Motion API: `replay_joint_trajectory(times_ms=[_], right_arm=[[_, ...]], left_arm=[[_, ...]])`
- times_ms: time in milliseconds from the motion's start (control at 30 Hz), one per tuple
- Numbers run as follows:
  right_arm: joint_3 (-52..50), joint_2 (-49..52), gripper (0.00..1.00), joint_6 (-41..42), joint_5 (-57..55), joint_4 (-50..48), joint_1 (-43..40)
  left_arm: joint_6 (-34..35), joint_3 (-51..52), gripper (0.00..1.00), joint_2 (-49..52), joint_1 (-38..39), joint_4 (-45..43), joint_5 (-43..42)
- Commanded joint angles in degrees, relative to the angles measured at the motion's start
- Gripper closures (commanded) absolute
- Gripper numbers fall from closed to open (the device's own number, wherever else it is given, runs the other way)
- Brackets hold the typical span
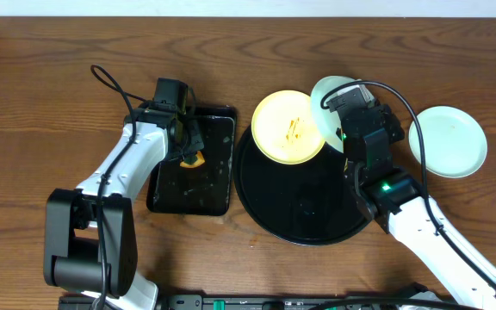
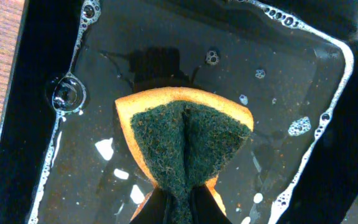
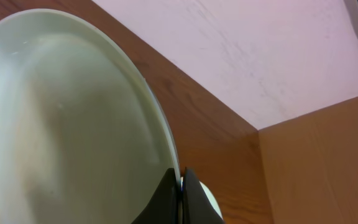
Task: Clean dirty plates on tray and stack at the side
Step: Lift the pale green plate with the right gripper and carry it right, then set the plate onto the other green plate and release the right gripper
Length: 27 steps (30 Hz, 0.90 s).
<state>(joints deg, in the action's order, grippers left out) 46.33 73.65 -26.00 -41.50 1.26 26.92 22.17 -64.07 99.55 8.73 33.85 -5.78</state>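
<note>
The right gripper swings the held plate to the right in the overhead view next, then lowers it over the other mint plate [image 1: 451, 142] [image 3: 207, 196]. The held plate's side shows clean.
The large round black tray [image 1: 308, 202] lies at centre. A pale yellow plate [image 1: 284, 129] with mustard-yellow streaks rests on its far-left rim. My right gripper [image 1: 341, 116] is shut on the rim of a pale mint plate [image 1: 330, 89], held tilted above the tray's far edge; the right wrist view shows its clean face [image 3: 61, 124] pinched between the fingers [image 3: 180, 180]. Another mint plate [image 1: 448, 140] lies on the table at the right. My left gripper [image 1: 188, 148] is shut on an orange sponge with a green pad [image 2: 185, 140] over the soapy water.
A smaller black rectangular tray [image 1: 213, 194] with soapy water [image 2: 303, 124] sits left of the round tray. The left arm's cable [image 1: 110, 82] loops over the table at the far left. The wall lies beyond the table's back edge [image 3: 241, 118].
</note>
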Motion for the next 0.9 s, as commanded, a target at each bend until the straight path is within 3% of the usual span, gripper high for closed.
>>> replay_joint_trajectory(times_ms=[0, 300, 867], right_arm=[[0.6, -1.1, 0.99, 1.9, -1.8, -0.1, 0.5], [0.6, -0.7, 0.99, 21.4, 10.0, 9.4, -6.8], [1.4, 2.9, 0.99, 35.4, 37.6, 5.6, -46.5]], left_arm=[[-1.0, 0.2, 0.92, 0.1, 0.0, -0.1, 0.7], [-1.0, 0.2, 0.93, 0.1, 0.0, -0.1, 0.7], [-0.9, 0.2, 0.93, 0.1, 0.0, -0.1, 0.7]])
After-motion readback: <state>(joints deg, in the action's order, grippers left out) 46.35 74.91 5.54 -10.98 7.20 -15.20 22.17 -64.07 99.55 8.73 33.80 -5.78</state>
